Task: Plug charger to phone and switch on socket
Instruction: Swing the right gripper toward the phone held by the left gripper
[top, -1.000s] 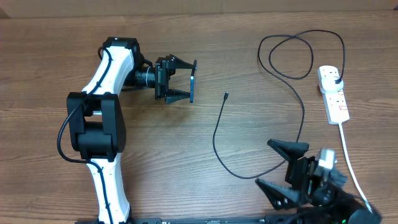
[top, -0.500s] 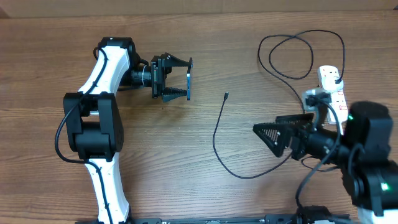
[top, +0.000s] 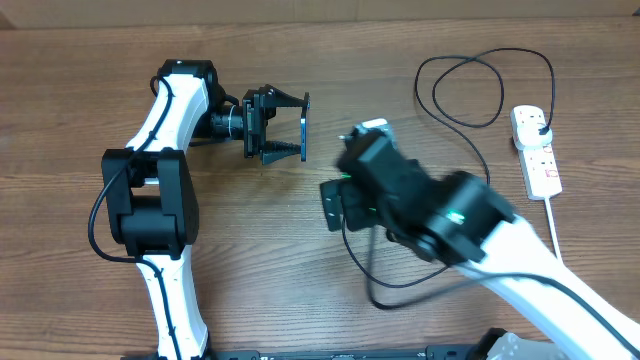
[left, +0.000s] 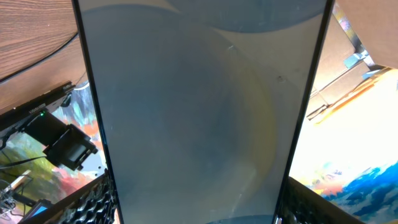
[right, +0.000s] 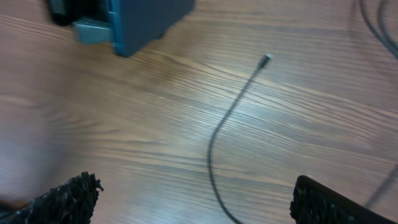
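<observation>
Next I will move my right gripper left in the overhead view, onto the phone's upper part, since the phone (top: 304, 127) is held edge-on, apart from the gripper's open fingers.
My left gripper (top: 288, 126) is shut on the phone (top: 304, 127) and holds it edge-on above the table. In the left wrist view the phone's pale screen (left: 199, 106) fills the frame between the fingers (left: 199, 211). My right gripper (top: 335, 205) is open, blurred, and hovers over the tip end of the charger cable (top: 470, 95), hiding the tip from overhead. In the right wrist view the connector tip (right: 266, 59) lies on the wood, ahead of the open fingers (right: 199, 205), and the cable (right: 214, 140) runs between them. The white plug (top: 541, 125) sits in the socket strip (top: 537, 152).
The socket's thick white cord (top: 553, 225) runs toward the table's front right. The cable loops at the back right. A blurred blue-grey thing (right: 146, 18) at the top left of the right wrist view seems to be the held phone.
My right arm has swung from the front right to the middle of the table, over the cable's tip end. The left arm has kept still with the phone.
</observation>
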